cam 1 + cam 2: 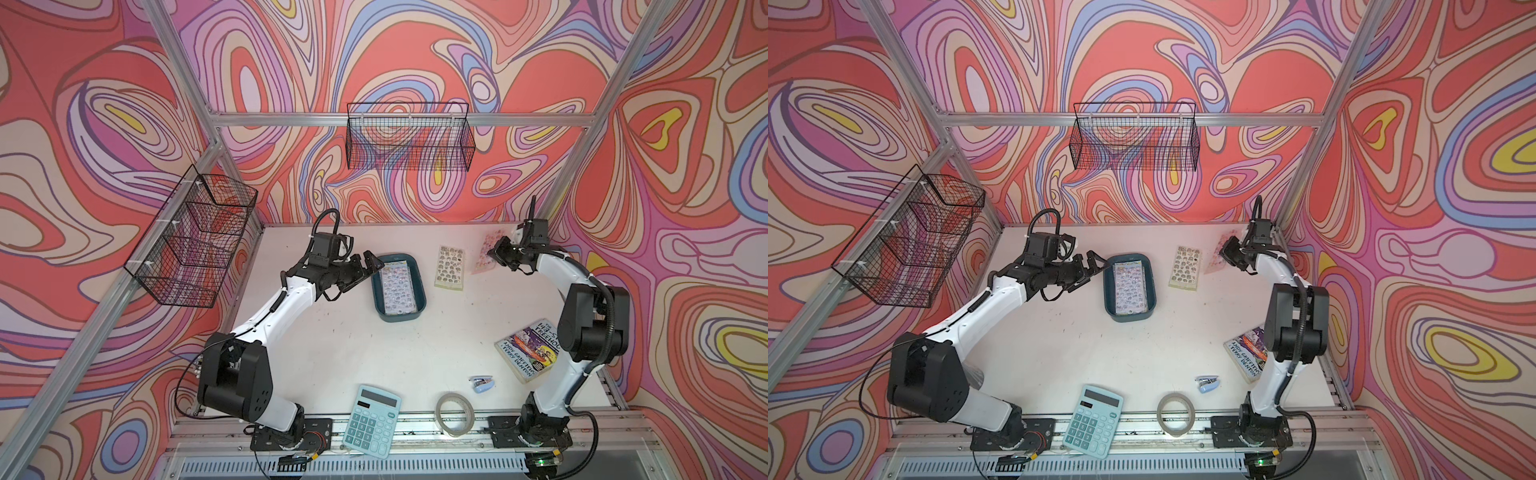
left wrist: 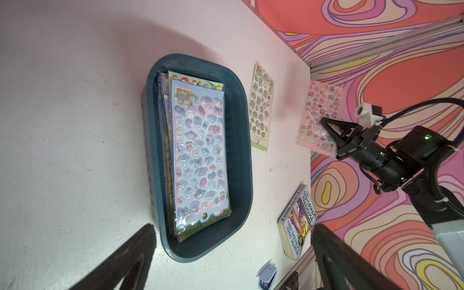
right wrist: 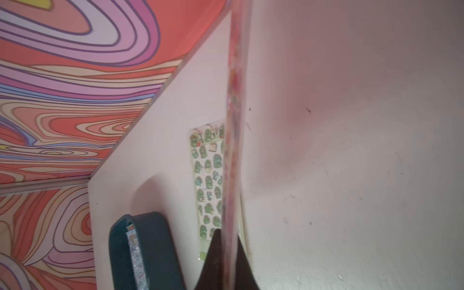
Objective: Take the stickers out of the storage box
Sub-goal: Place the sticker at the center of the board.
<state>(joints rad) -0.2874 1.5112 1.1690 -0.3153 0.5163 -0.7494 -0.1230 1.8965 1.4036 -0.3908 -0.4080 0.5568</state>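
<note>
The bare tabletop beside the green sticker sheet (image 1: 449,267) is clear below my gripper, so my right gripper should go down to that spot next and let go of the pink sheet.
The dark teal storage box (image 1: 422,291) (image 1: 1152,291) (image 2: 241,150) sits mid-table with a stack of stickers (image 1: 398,291) (image 1: 1129,291) (image 2: 198,155) lying flat inside, a bluish puffy sheet on top. My left gripper (image 1: 374,264) (image 1: 1100,266) (image 2: 233,226) is open beside the box's far left corner, with nothing held. A green sticker sheet (image 1: 449,267) (image 2: 261,108) (image 3: 208,175) lies on the table to the right of the box. My right gripper (image 1: 496,253) (image 2: 324,123) (image 3: 227,233) is shut on a pink sticker sheet (image 1: 486,249) (image 2: 319,105) (image 3: 234,125) near the back right corner.
A paperback book (image 1: 528,349) lies by the right arm. A small blue stapler (image 1: 482,382), a tape roll (image 1: 455,413) and a teal calculator (image 1: 372,419) sit along the front edge. Black wire baskets (image 1: 409,137) (image 1: 195,237) hang on the back and left walls.
</note>
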